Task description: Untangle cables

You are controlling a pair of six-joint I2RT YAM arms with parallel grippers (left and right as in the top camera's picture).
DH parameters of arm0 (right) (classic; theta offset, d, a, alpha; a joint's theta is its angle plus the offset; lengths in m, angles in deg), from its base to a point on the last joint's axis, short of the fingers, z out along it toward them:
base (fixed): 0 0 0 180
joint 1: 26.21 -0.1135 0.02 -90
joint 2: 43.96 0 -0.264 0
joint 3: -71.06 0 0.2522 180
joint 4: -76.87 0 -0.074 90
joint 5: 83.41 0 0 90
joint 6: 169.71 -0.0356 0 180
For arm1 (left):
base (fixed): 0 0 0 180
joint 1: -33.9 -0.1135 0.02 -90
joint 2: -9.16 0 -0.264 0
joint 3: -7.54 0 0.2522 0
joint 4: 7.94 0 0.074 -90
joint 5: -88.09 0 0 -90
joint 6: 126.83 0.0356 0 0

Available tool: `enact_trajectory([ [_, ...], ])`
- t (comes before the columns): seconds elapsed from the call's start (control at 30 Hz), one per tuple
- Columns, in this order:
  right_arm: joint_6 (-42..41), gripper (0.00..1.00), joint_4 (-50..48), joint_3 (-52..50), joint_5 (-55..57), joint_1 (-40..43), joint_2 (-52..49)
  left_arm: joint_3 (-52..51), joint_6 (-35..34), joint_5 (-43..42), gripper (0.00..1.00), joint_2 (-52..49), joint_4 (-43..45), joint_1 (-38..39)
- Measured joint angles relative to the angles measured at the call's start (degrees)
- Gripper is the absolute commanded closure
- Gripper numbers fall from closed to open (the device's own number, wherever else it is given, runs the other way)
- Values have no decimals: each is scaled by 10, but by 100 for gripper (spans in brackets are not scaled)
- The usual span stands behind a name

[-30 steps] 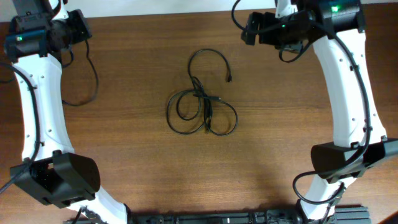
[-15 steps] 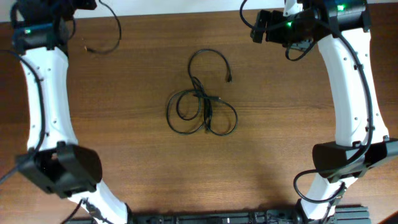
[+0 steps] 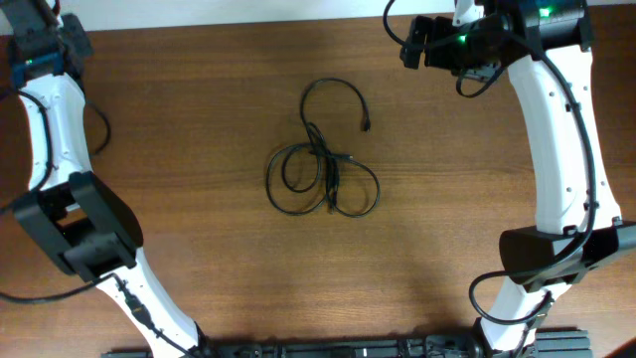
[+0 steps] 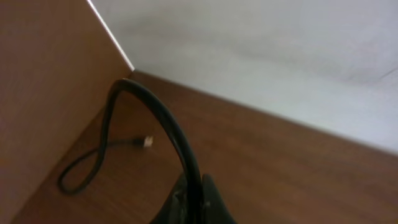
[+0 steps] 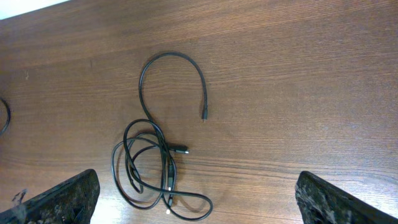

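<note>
The left gripper will go down toward the wood and let go of the cable while still above the table, well away from the knot.
A knot of thin black cables (image 3: 323, 169) lies at the table's middle, with one loop and its plug end (image 3: 367, 125) reaching toward the back. It also shows in the right wrist view (image 5: 155, 165). My left gripper (image 4: 193, 199) is shut on a separate black cable (image 4: 165, 121). That cable arcs up, then drops to a small loop and a plug end (image 4: 147, 142) on the wood. The left wrist (image 3: 45, 55) is at the far back-left corner. My right gripper (image 5: 199, 211) is wide open and empty, high above the knot at the back right (image 3: 417, 42).
The brown wooden table (image 3: 199, 268) ends at a white wall along the back (image 4: 280, 56). A thin black strand (image 3: 103, 129) hangs beside the left arm. Another dark curve (image 5: 5, 118) shows at the left edge of the right wrist view.
My left arm has swung out to the back-left corner, carrying the single cable away from the knot. The right arm shifted slightly, then held still. The knot has not moved.
</note>
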Motion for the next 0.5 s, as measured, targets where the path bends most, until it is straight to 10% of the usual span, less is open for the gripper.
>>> enact_trajectory([
  [0.17, 0, 2, 0, 0, 0, 0, 0, 0, 100, -93, 100, -57, -3, 2],
  [0.23, 0, 2, 0, 0, 0, 0, 0, 0, 105, -147, 83, -74, -15, 21],
  [0.27, 0, 2, 0, 0, 0, 0, 0, 0, 110, -156, 44, -75, -16, 29],
  [0.37, 0, 2, 0, 0, 0, 0, 0, 0, 101, -177, 1, -76, -37, 50],
  [0.5, 0, 2, 0, 0, 0, 0, 0, 0, 38, -181, 1, -61, -46, 44],
])
